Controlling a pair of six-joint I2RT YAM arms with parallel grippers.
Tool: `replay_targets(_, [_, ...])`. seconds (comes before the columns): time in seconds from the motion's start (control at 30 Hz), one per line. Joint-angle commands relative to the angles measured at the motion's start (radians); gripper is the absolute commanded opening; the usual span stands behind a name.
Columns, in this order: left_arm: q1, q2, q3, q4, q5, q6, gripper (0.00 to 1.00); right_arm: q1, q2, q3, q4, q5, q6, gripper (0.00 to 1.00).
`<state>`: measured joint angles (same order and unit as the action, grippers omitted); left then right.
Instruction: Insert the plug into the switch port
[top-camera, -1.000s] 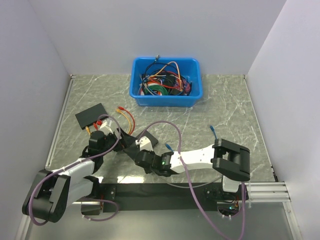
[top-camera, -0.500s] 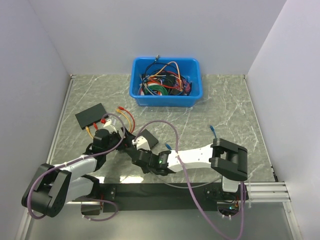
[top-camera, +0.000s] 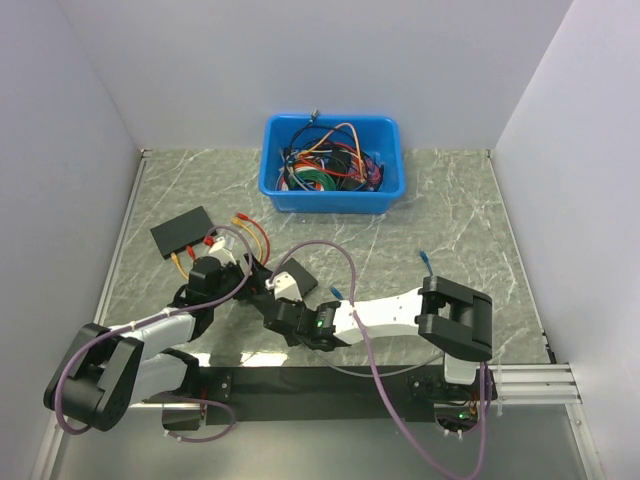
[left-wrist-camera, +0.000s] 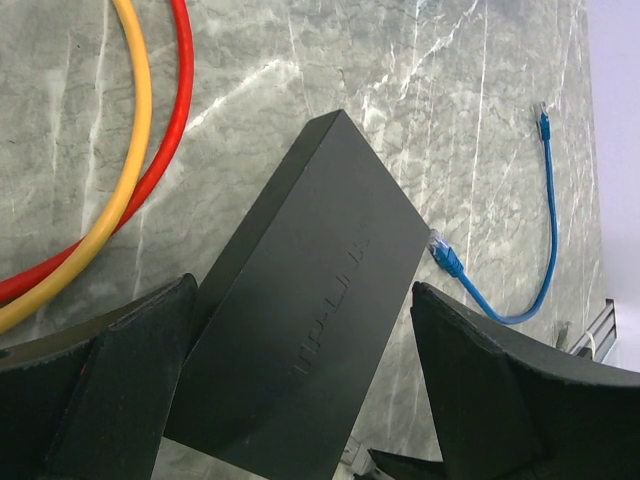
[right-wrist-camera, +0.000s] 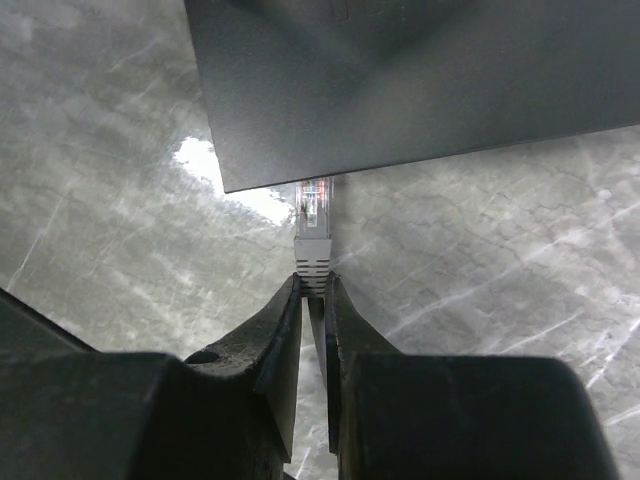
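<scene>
The plug's clear body still shows outside the black switch. My right gripper should push the clear plug (right-wrist-camera: 313, 212) outward into the near edge of the black switch and then release it.
The black switch (left-wrist-camera: 300, 300) lies flat between the wide-open jaws of my left gripper (left-wrist-camera: 300, 385); it also shows in the top view (top-camera: 298, 273). My right gripper (right-wrist-camera: 313, 285) is shut on a clear plug (right-wrist-camera: 313, 212) with a boot that looks pale grey, not blue. The plug's tip meets the near edge of the switch (right-wrist-camera: 420, 80); the ports are hidden. A thin bright-blue cable (left-wrist-camera: 548, 240) lies loose on the table, with one plug (left-wrist-camera: 438, 245) beside the switch's right corner. In the top view the left gripper (top-camera: 245, 270) and right gripper (top-camera: 275, 292) flank the switch.
A second black box (top-camera: 180, 232) with coloured plugs in it sits at the left. A red cable (left-wrist-camera: 175, 120) and a yellow cable (left-wrist-camera: 135, 150) curve past the switch. A blue bin (top-camera: 335, 203) of tangled cables stands at the back.
My left gripper has moved only slightly right, and still straddles the switch. My right arm has shifted slightly left, with the plug still in it.
</scene>
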<state>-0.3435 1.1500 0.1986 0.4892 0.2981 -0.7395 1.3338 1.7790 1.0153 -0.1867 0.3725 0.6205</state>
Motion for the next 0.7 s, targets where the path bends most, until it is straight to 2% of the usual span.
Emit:
replay_targets(0.0, [-0.012,0.004,0.028,0.006,0.024,0.012,0.93,-0.022,-0.013,0.016,0.009,0.063,0.022,0.00])
replay_targets(0.43, [-0.025,0.031,0.033,0.022,0.047,0.015,0.93,-0.030,0.030,0.095,-0.011,0.052,-0.008,0.00])
replay_targets(0.67, [-0.045,0.080,0.048,0.038,0.065,0.022,0.93,-0.030,0.034,0.120,0.016,0.052,-0.094,0.00])
